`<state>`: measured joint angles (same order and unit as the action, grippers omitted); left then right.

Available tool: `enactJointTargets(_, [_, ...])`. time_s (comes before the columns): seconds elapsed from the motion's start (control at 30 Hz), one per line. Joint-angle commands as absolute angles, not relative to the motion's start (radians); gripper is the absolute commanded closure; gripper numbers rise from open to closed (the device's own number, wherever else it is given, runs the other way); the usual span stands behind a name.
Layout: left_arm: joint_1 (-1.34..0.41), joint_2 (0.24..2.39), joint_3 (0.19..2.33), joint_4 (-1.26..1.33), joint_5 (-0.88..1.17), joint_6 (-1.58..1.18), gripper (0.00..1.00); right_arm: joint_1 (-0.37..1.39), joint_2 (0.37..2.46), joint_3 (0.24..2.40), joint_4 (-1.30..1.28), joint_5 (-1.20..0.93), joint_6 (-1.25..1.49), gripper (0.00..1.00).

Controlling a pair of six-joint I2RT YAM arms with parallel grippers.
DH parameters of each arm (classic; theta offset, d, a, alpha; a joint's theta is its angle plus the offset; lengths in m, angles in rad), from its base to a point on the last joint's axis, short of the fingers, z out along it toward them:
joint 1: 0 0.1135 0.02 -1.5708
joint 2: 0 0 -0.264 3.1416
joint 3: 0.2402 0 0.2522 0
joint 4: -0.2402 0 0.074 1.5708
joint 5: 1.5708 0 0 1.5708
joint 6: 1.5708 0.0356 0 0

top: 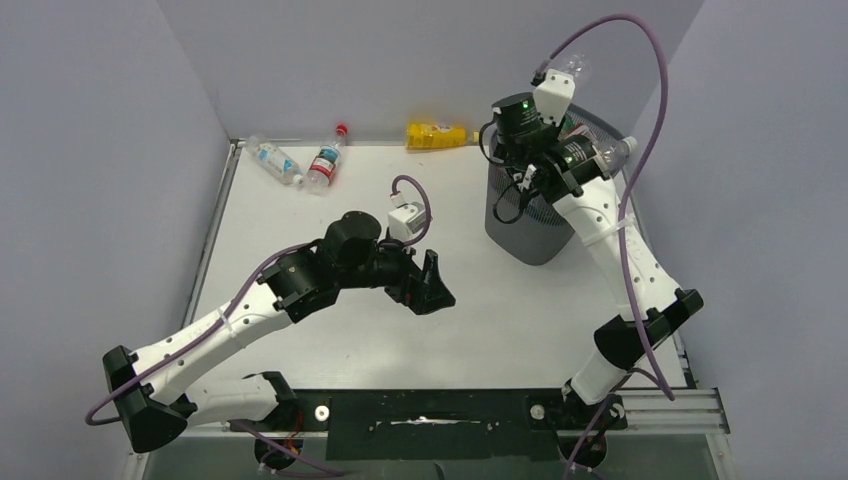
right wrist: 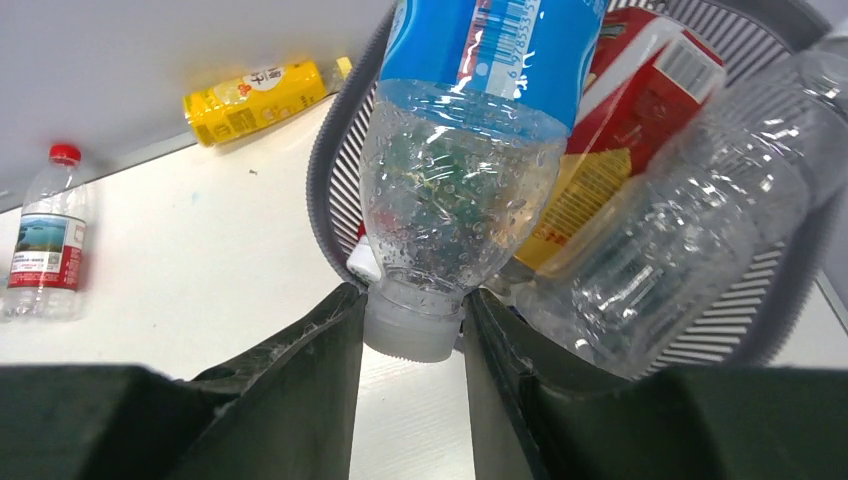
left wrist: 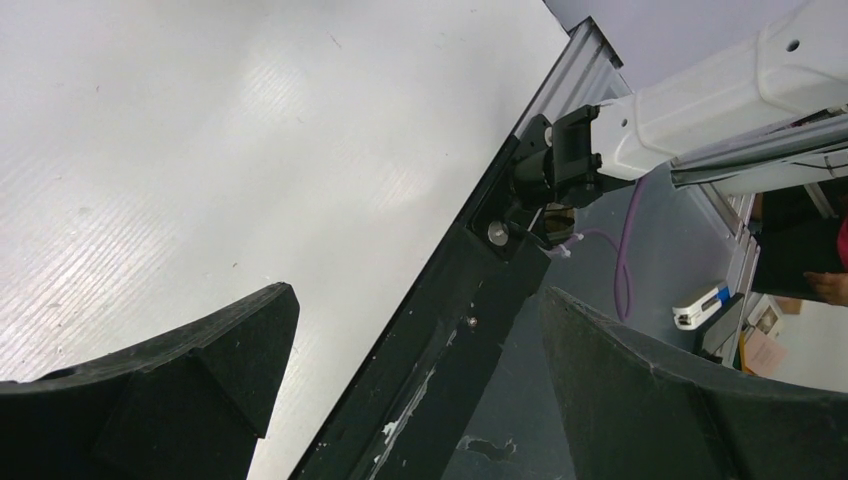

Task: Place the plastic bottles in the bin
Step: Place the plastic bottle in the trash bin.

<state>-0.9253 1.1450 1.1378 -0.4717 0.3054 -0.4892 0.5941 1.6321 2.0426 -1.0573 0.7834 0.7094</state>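
Observation:
I need to lower my right gripper next and move it toward the middle of the bin's open top (top: 566,142) (right wrist: 592,178).
My right gripper (right wrist: 412,312) is shut on the white cap of a clear bottle with a blue label (right wrist: 470,150), holding it over the open top of the dark grey mesh bin (right wrist: 325,190). The bin (top: 540,228) stands at the back right of the table. It holds a clear bottle (right wrist: 680,235) and a red-and-yellow box (right wrist: 625,110). My left gripper (top: 432,285) is open and empty over the middle of the table; its wrist view (left wrist: 420,298) shows the table's front edge. On the table lie a red-capped bottle (top: 327,158), a blue-labelled bottle (top: 275,160) and a yellow bottle (top: 436,135).
The three loose bottles lie along the back wall, left of the bin; the yellow one (right wrist: 255,100) and the red-capped one (right wrist: 45,235) also show in the right wrist view. Grey walls close in the table on three sides. A black rail (top: 430,410) runs along the front edge.

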Motion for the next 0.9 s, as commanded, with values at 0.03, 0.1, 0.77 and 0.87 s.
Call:
enactJointTargets(0.03, [-0.908, 1.109, 1.177, -0.458, 0.291, -0.469, 0.07, 0.485, 1.591, 2.03, -0.886, 0.581, 0.582, 0.9])
enactJointTargets(0.1, [-0.901, 1.109, 1.178, -0.463, 0.295, -0.463, 0.07, 0.442, 1.564, 1.989, -0.857, 0.53, 0.588, 0.9])
enactJointTargets(0.77, [-0.873, 1.133, 1.202, -0.466, 0.302, -0.467, 0.07, 0.382, 1.457, 1.788, -0.815, 0.378, 0.671, 0.84])
enactJointTargets(0.87, [-0.874, 1.136, 1.211, -0.469, 0.301, -0.469, 0.07, 0.38, 1.446, 1.784, -0.829, 0.375, 0.682, 0.72])
